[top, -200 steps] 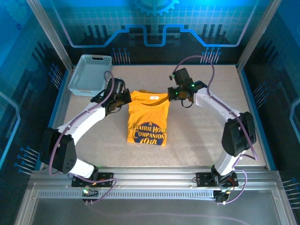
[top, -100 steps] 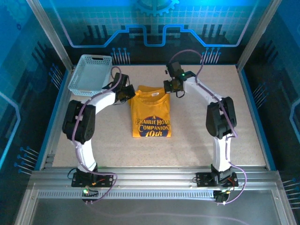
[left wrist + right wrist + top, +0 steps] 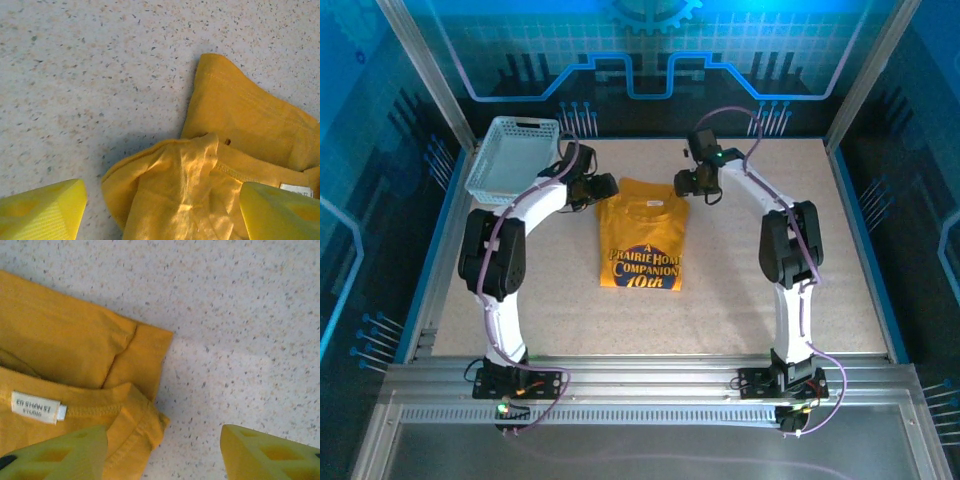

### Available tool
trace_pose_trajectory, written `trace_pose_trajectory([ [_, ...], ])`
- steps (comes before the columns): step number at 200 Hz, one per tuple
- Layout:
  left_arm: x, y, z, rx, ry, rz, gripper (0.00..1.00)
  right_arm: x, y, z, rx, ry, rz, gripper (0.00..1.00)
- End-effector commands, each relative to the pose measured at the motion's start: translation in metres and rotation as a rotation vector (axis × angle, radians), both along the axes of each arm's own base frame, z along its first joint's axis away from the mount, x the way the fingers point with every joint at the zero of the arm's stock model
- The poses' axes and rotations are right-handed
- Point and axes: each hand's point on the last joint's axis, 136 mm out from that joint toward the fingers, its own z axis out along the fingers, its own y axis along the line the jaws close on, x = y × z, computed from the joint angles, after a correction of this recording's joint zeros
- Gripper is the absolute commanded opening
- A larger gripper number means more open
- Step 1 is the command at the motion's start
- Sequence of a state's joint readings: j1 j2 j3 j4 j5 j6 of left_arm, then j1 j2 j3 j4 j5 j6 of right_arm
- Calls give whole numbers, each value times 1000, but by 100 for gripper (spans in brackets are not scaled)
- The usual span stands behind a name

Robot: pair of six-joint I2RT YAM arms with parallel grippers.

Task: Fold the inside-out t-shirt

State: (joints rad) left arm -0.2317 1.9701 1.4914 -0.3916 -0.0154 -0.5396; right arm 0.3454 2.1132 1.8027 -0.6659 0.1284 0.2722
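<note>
One open finger of the robot's right gripper is still over bare table, so the gripper will next move down and a little back, in onto the t-shirt's shoulder (image 3: 678,203) (image 3: 137,427) beside the neck label.
The right-side-out t-shirt (image 3: 642,235) lies folded into a narrow mustard rectangle at mid-table, its white-and-dark lettering facing up at the near end and a white neck label at the far end. My left gripper (image 3: 603,187) hovers at the shirt's far left corner, open, and its yellow fingers (image 3: 42,210) straddle a rumpled fold of the t-shirt (image 3: 190,190) without pinching it. At the far right corner my right gripper (image 3: 686,186) is open too. One of its fingers (image 3: 57,455) is over the hem of the t-shirt (image 3: 75,350), the other over bare table.
A light blue lattice basket (image 3: 513,160) stands at the back left, just behind the left arm. The speckled table (image 3: 770,280) is bare to the right of and in front of the shirt. Blue walls close in the sides.
Both grippers were shut on the shirt's far corners and have now opened and let go. The shirt has come to rest a little farther back, and its far edge has slumped.
</note>
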Motion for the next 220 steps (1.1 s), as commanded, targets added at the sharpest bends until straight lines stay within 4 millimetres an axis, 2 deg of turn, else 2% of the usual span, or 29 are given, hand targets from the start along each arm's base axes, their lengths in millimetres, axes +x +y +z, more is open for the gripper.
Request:
trace_pose_trajectory([
  [1, -17, 11, -2, 41, 63, 5, 83, -16, 8, 4, 94, 34, -2, 66],
  [29, -16, 0, -25, -13, 100, -16, 82, -25, 15, -17, 164, 105, -46, 68],
  [76, 5, -33, -40, -156, 75, -105, 69, -25, 23, -51, 202, 193, -93, 68],
  [99, 10, -36, -50, -157, 101, -109, 66, -23, 24, -64, 197, 232, -110, 68],
  [118, 11, -39, -50, -169, 95, -111, 53, -22, 26, -71, 196, 249, -108, 67],
  [135, 12, -43, -40, -186, 61, -120, 45, -21, 34, -68, 226, 244, -83, 60],
  [150, 9, -46, -27, -199, 27, -129, 39, -21, 41, -63, 247, 237, -56, 49],
  [178, 4, -48, 6, -222, -78, -145, 32, -22, 49, -37, 281, 186, -14, 26],
  [196, 2, -52, 24, -259, -138, -177, 27, -23, 45, -20, 283, 141, -14, 18],
  [220, -1, -70, 50, -367, -217, -249, 19, -25, 42, 2, 306, 78, 7, 11],
])
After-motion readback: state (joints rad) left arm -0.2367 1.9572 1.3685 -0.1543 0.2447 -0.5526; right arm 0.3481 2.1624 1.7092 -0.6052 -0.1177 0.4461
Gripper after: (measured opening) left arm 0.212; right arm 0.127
